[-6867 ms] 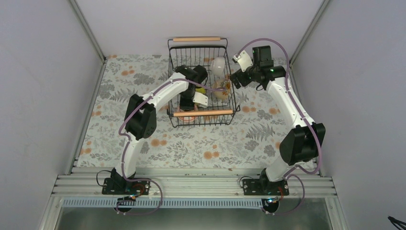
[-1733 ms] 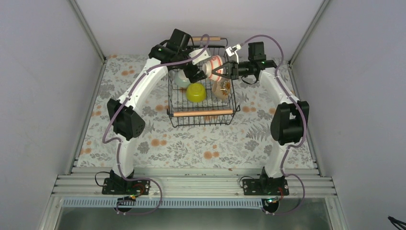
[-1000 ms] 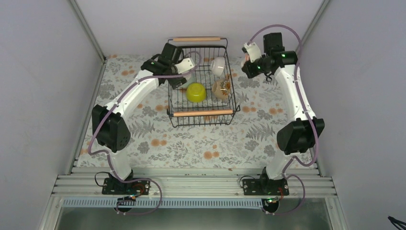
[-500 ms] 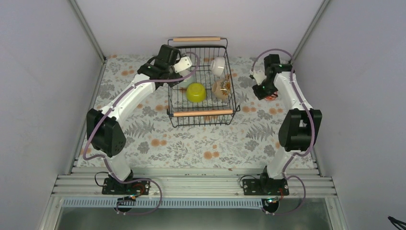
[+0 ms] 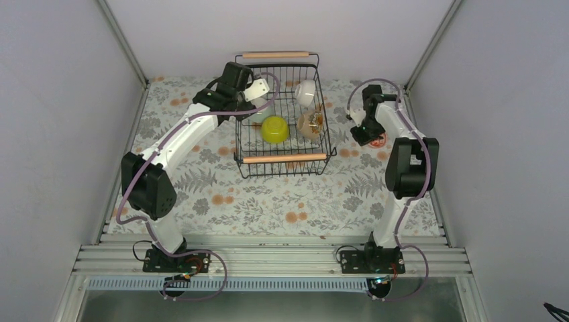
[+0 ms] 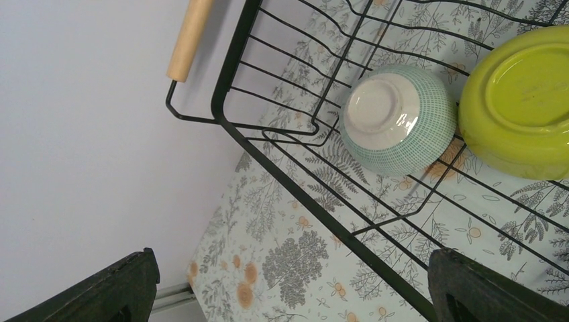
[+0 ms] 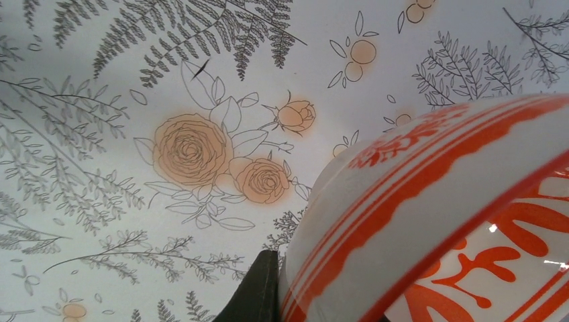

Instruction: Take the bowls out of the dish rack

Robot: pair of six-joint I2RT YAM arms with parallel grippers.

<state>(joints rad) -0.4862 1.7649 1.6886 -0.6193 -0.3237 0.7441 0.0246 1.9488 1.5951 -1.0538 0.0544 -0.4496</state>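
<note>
Next, my right gripper lowers the still-tilted bowl until its base rests on the floral cloth beside the orange roses below, then releases the bowl's rim.
The dish rack (image 5: pixel 282 159), a black wire basket with wooden handles, stands at the back middle of the table. Inside it are a yellow-green bowl (image 5: pixel 274 129), a white bowl (image 5: pixel 306 92), a tan bowl (image 5: pixel 311 124) and an upturned green-checked bowl (image 6: pixel 396 121). My left gripper (image 5: pixel 247 107) hovers open over the rack's left rear corner, nothing between its fingers (image 6: pixel 114 288). Right of the rack, my right gripper (image 5: pixel 368 133) is shut on the rim of a red-and-white bowl (image 7: pixel 436 215), low over the floral cloth. One dark finger (image 7: pixel 258 295) presses the bowl's outer wall; the other is hidden.
The rack's black rim (image 6: pixel 288 168) and one wooden handle (image 6: pixel 190 40) run across the left wrist view. Grey walls close in the table on the left, back and right. The floral cloth (image 5: pixel 268 201) covers the table in front of the rack.
My right arm has swung from beside the rack's rear right corner down and forward to the cloth on the right, carrying the red-and-white bowl. The left gripper rose, moved aside and opened.
</note>
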